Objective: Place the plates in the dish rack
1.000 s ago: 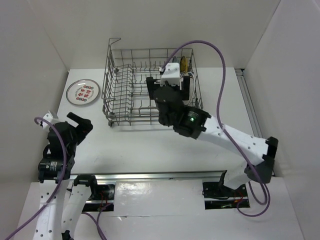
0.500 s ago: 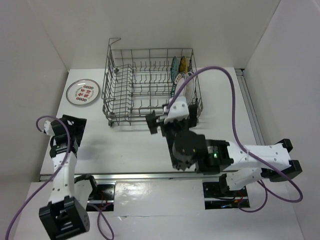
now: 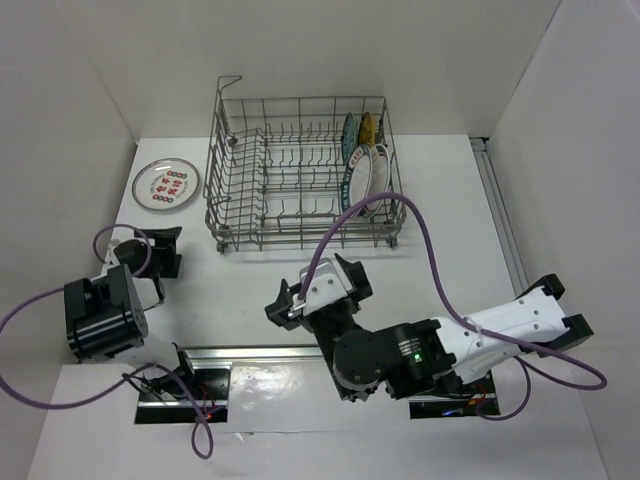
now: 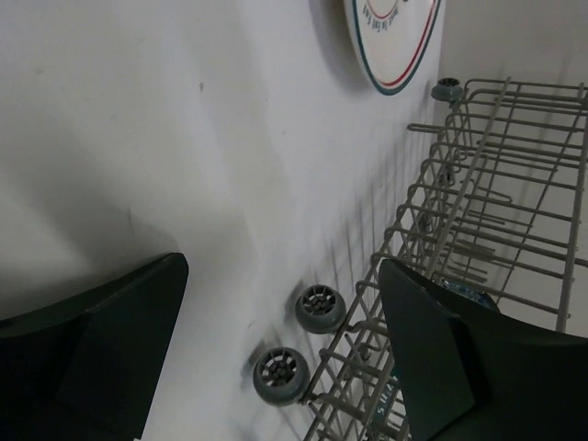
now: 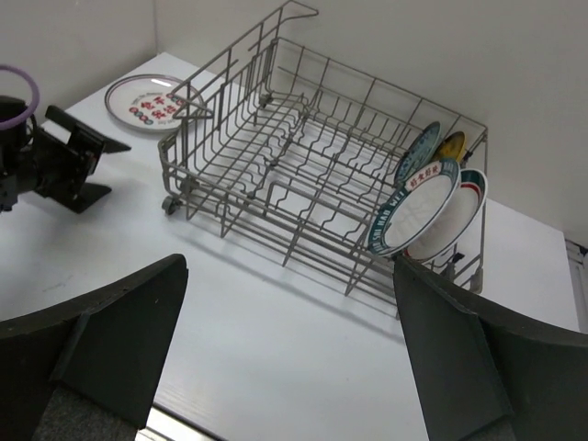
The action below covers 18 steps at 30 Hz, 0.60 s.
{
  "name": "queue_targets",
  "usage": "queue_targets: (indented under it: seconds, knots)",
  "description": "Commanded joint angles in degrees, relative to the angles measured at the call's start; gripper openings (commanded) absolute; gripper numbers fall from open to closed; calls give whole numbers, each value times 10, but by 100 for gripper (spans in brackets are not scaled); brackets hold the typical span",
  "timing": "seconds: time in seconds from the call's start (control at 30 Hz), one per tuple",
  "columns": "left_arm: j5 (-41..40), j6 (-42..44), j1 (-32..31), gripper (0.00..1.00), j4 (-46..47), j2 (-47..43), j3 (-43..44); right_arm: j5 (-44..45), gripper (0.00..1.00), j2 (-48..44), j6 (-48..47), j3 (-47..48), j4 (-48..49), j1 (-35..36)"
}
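Note:
Next, my left gripper reaches outward and closes on the near rim of the plate with red marks, the only one outside the rack (image 3: 290, 175).
The grey wire dish rack (image 3: 290, 175) stands at the back centre. Several plates stand upright at its right end: a small teal one (image 3: 348, 130), a small yellow-brown one (image 3: 366, 127), and two white ones, one with a green rim (image 3: 357, 177) and one with a green and red rim (image 3: 379, 180). One white plate with red marks (image 3: 166, 185) lies flat on the table left of the rack. My left gripper (image 3: 168, 251) is open and empty, near the rack's front left corner. My right gripper (image 3: 315, 290) is open and empty, in front of the rack.
The rack's small grey wheels (image 4: 321, 308) rest on the table close to my left gripper (image 4: 285, 354). White walls enclose the table on the left, back and right. A metal rail (image 3: 300, 352) runs along the near edge.
My right gripper has pulled back from over the rack to the near side of the table, leaving a white plate standing in the rack. My left arm has changed pose.

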Motion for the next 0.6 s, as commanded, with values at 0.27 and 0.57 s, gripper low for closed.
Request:
queue_targets:
  seconds: [0.27,0.57]
  knots:
    - [-128,-29,-84,100,124,160,110,10,100,-17,68,-31,-13,31]
    - [-227,-140,-116,100,34,229,218,-41,100,-28,80,-62,-13,37]
